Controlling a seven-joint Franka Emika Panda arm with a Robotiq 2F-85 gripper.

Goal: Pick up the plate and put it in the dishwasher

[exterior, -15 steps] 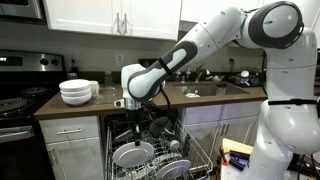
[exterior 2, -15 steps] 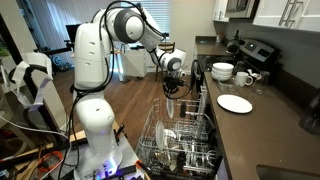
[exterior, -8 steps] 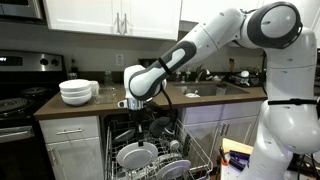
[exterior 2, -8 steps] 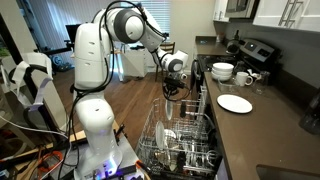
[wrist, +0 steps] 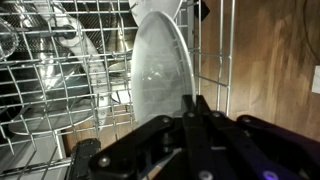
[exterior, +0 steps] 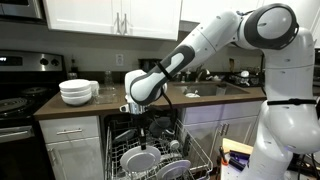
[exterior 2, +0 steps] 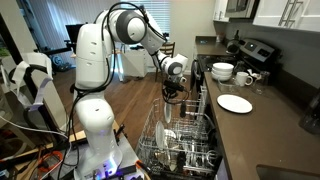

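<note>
The on-edge plate in my gripper needs to go down next, slightly toward the stove, to stand between the wire rack's wires below, where I will release it.
My gripper (exterior: 140, 132) reaches down into the open dishwasher and is shut on the rim of the white plate (exterior: 138, 158). The plate is held on edge above the tines of the grey-white wire rack (exterior: 192, 163). In the wrist view the plate (wrist: 160, 65) shows edge-on just ahead of the closed black fingers (wrist: 196, 108), with the rack (wrist: 60, 80) around it. In an exterior view the gripper (exterior 2: 170, 98) hangs over the pulled-out rack (exterior 2: 185, 142).
A stack of white bowls (exterior: 76, 92) sits on the brown counter near the black stove (exterior: 14, 102). Another flat white plate (exterior 2: 235, 103) lies on the counter, with the bowls (exterior 2: 222, 71) behind it. Glasses and dishes fill parts of the rack.
The gripper has moved slightly sideways and down, lowering the held plate deeper into the rack.
</note>
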